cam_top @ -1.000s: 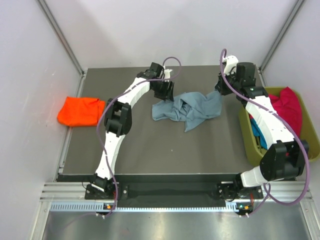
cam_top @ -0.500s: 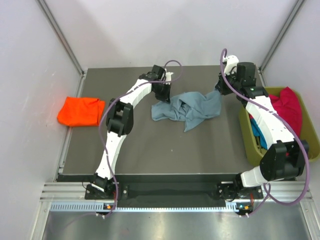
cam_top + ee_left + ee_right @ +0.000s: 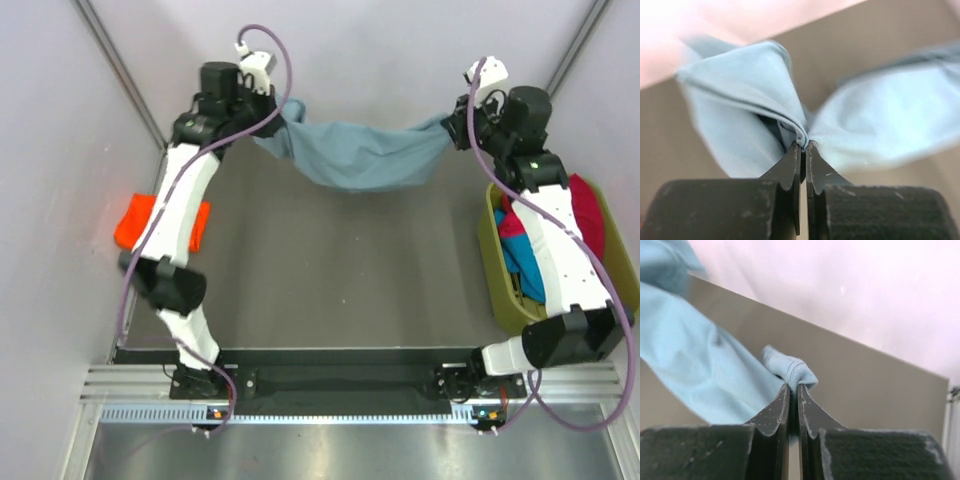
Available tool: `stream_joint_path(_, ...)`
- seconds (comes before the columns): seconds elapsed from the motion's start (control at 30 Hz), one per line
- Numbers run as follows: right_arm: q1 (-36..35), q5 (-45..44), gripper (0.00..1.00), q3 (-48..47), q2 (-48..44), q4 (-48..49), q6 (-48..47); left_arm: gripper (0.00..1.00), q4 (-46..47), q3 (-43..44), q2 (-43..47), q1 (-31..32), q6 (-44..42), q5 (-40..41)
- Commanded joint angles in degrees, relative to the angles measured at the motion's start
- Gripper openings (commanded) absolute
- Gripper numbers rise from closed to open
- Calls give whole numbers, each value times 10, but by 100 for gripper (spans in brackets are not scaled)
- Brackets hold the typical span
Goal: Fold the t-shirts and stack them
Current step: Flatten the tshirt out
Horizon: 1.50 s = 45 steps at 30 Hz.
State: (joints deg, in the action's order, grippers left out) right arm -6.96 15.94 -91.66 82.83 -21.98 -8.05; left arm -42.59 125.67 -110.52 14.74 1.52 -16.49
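Observation:
The robot's right gripper will next move down and back to let go of the hem onto the bare tabletop, as the shirt is hanging.
A dusty grey-blue t-shirt (image 3: 355,153) hangs stretched in the air over the far part of the table, sagging in the middle. My left gripper (image 3: 278,112) is shut on its left end, where bunched cloth (image 3: 790,120) is pinched at the fingertips (image 3: 804,145). My right gripper (image 3: 452,128) is shut on its right end, a ribbed hem (image 3: 795,371) sticking out above the closed tips (image 3: 793,387). A bright orange-red t-shirt (image 3: 140,222) lies folded at the table's left edge, partly behind the left arm. Crimson-pink (image 3: 588,212) and teal (image 3: 525,262) t-shirts lie in the bin.
An olive-green plastic bin (image 3: 500,290) stands off the table's right side beside the right arm. The dark table top (image 3: 330,280) spreads below the hanging shirt. White walls and metal posts (image 3: 120,70) close the back and sides.
The left gripper closed on the grey-blue shirt's left end. Both arms then rose and spread apart, lifting the crumpled shirt off the table and stretching it between them.

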Motion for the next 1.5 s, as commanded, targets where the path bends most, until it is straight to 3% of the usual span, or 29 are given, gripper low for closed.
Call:
stream_joint_path(0.0,-9,54,0,1,-87,5,-45,2,-7,-75,144,15,-26,-6)
stream_joint_path(0.13,-24,52,0,80,-137,-43,-64,16,-49,-200,250,18,-35,-9)
stream_joint_path(0.17,-24,47,0,111,-142,-48,-59,32,-59,-212,258,18,-35,-10)
stream_joint_path(0.23,-24,66,0,132,-137,-72,-65,50,-77,-240,268,17,-23,-12)
stream_joint_path(0.3,-23,76,0,150,-120,-78,-52,63,-88,-257,273,17,-20,-27)
stream_joint_path(0.37,-23,80,0,155,-107,-78,-50,66,-80,-273,270,17,-18,-18)
stream_joint_path(0.57,-24,84,0,153,-55,-76,-50,66,-76,-249,160,15,-52,23)
stream_joint_path(0.7,-25,99,0,140,-21,-71,-23,60,-59,-258,84,3,-56,22)
stream_joint_path(0.83,-29,101,0,136,-19,-62,-18,58,-115,-236,9,-1,-80,17)
stream_joint_path(1.03,-29,90,0,146,-23,-55,-21,56,-103,-280,-41,-2,-94,-3)
stream_joint_path(1.47,-29,76,0,155,-35,-53,-28,51,-56,-256,-153,-23,-43,-27)
